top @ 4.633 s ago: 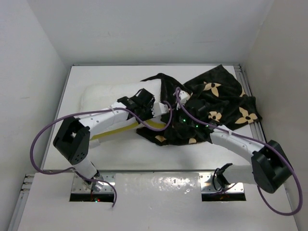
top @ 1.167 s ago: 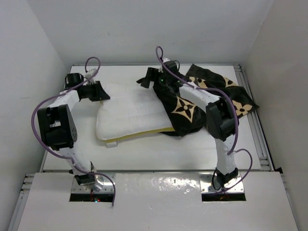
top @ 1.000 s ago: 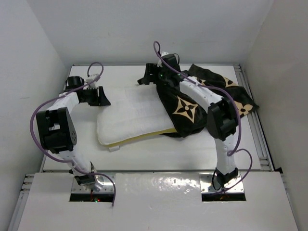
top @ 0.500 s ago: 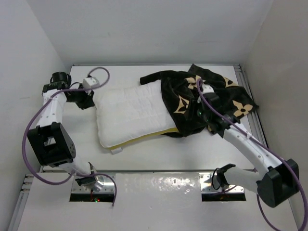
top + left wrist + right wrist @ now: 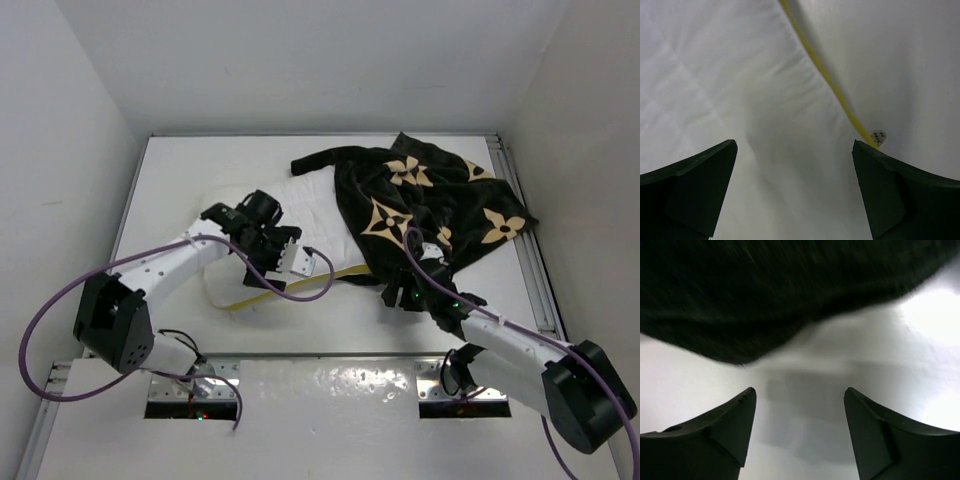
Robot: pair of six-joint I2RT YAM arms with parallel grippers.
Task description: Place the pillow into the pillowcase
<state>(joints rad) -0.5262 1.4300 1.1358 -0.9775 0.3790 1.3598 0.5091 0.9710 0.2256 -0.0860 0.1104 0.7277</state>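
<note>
My left gripper needs to go down next onto the fabric beside the pillow's yellow part and pinch a fold, because the pillow's white top is under my open fingers.
The white pillow lies mid-table, its yellow band along the near edge. The black pillowcase with tan flowers is draped over the pillow's right end and spreads to the right. My left gripper hangs open just above the pillow's near left part. In the left wrist view the pillow, its yellow band and a small tag lie beneath the left gripper. My right gripper is open over bare table just short of the pillowcase's near edge, nothing between its fingers.
The white table is walled at the back and both sides. A metal rail runs along its right edge. Purple cables loop from both arms; the left one sags over the pillow's near edge.
The left arm swung from the table's far left to above the pillow's near part and opened wide. The right arm drew back from the far side to the pillowcase's near edge.
</note>
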